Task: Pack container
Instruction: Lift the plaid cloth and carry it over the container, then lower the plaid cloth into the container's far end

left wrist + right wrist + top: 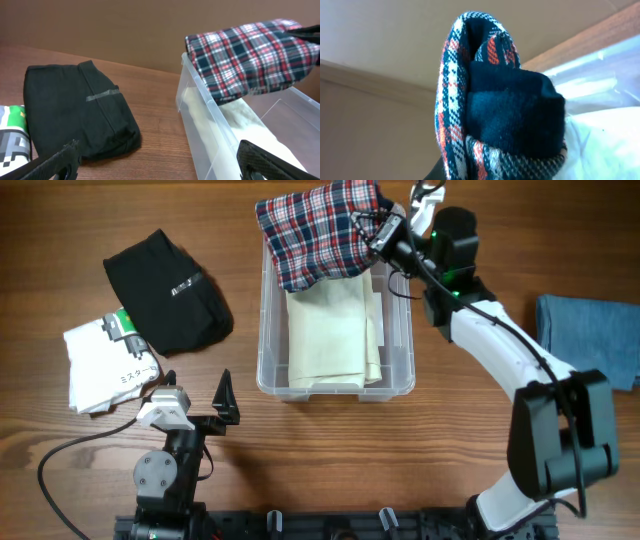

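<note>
The right gripper lowers into the container's far end next and releases the plaid garment (315,230) there, since the folded bundle still hangs above the clear rim.
The clear plastic container (402,383) stands mid-table and holds a folded cream cloth (330,330); the container also shows in the left wrist view (200,115). My right gripper (385,230) is shut on a folded red, white and navy plaid garment (315,230) and holds it above the container's far end. The plaid garment fills the right wrist view (495,115) and hides the fingers there. It also shows in the left wrist view (250,55). My left gripper (195,395) is open and empty near the front edge, left of the container.
A folded black garment (165,290) lies left of the container, also in the left wrist view (75,115). A folded white printed T-shirt (105,360) lies at the far left. A folded blue cloth (590,335) lies at the right edge.
</note>
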Robot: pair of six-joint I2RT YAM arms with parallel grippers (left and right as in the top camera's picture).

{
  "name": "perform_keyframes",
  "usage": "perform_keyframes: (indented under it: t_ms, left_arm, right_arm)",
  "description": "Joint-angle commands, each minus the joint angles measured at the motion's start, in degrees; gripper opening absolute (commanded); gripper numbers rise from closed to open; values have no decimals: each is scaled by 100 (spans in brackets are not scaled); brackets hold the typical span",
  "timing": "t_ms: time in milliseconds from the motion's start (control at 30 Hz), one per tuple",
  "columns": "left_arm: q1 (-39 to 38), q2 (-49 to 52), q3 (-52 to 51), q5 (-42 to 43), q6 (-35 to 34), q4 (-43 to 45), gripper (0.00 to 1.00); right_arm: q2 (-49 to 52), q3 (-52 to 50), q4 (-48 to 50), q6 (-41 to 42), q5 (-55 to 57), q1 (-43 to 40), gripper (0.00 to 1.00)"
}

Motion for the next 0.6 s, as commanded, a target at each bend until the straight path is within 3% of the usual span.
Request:
perform_keyframes:
  t_ms: [0, 367, 567]
  left_arm:
    - [37, -26, -37, 50, 92, 9, 100]
    - [37, -26, -37, 50, 92, 9, 100]
    - [37, -26, -37, 50, 92, 9, 100]
  right_arm:
    - [260, 155, 146, 2, 109, 68, 4]
    - [420, 155, -118, -354, 396, 127, 4]
    - [420, 155, -732, -531, 789, 190, 4]
